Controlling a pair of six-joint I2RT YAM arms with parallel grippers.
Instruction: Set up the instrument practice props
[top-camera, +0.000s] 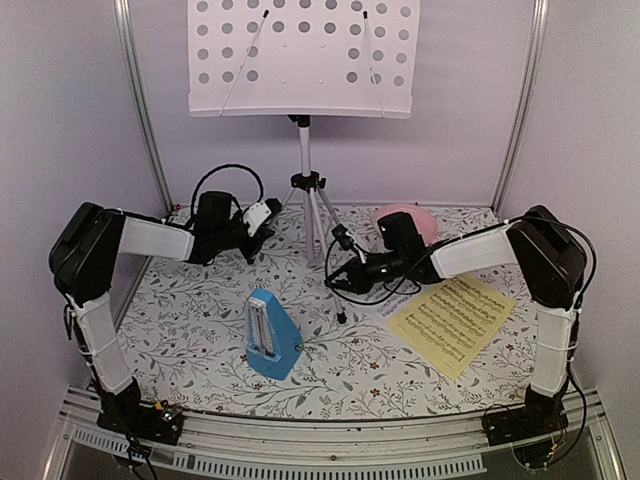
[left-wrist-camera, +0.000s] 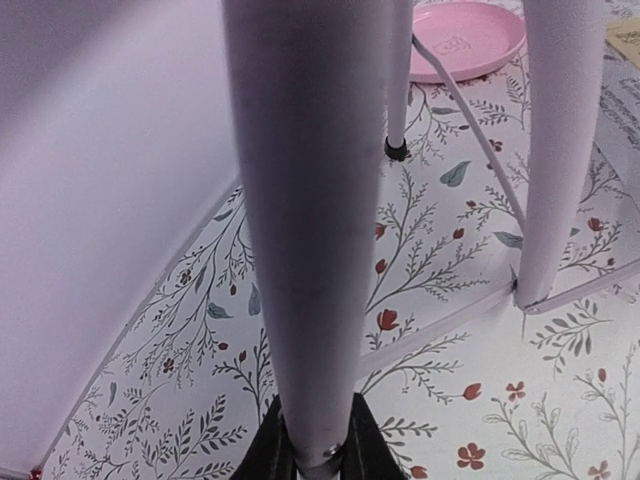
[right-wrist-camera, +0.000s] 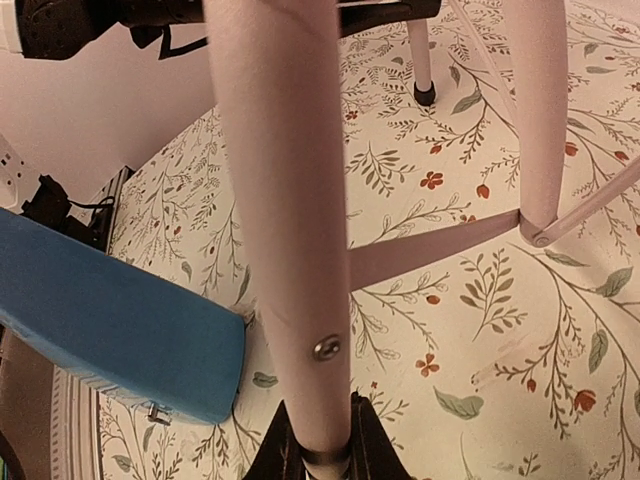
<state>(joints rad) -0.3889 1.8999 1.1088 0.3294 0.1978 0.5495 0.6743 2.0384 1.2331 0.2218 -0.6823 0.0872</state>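
The music stand is far out near the pale wall, so my right gripper should pull its front leg back toward my base beside the metronome (top-camera: 272, 335), then open.
The music stand's pale perforated desk (top-camera: 300, 55) is up at the back on silver tripod legs (top-camera: 318, 215). My left gripper (top-camera: 267, 213) is shut on the left leg, which runs up between its black fingers in the left wrist view (left-wrist-camera: 300, 250). My right gripper (top-camera: 342, 279) is shut on the front leg (right-wrist-camera: 290, 230). The blue metronome (top-camera: 272, 335) stands in front of the tripod and shows in the right wrist view (right-wrist-camera: 110, 330). The yellow sheet (top-camera: 452, 322) lies flat at the right. A pale printed sheet edge (left-wrist-camera: 622, 100) shows at the right edge of the left wrist view.
A pink round plate (top-camera: 408, 216) lies behind my right arm and also shows in the left wrist view (left-wrist-camera: 465, 38). The flowered table cover (top-camera: 200, 330) is ringed by pale walls and metal posts (top-camera: 140, 100). Black cables loop by the left wrist (top-camera: 225, 175).
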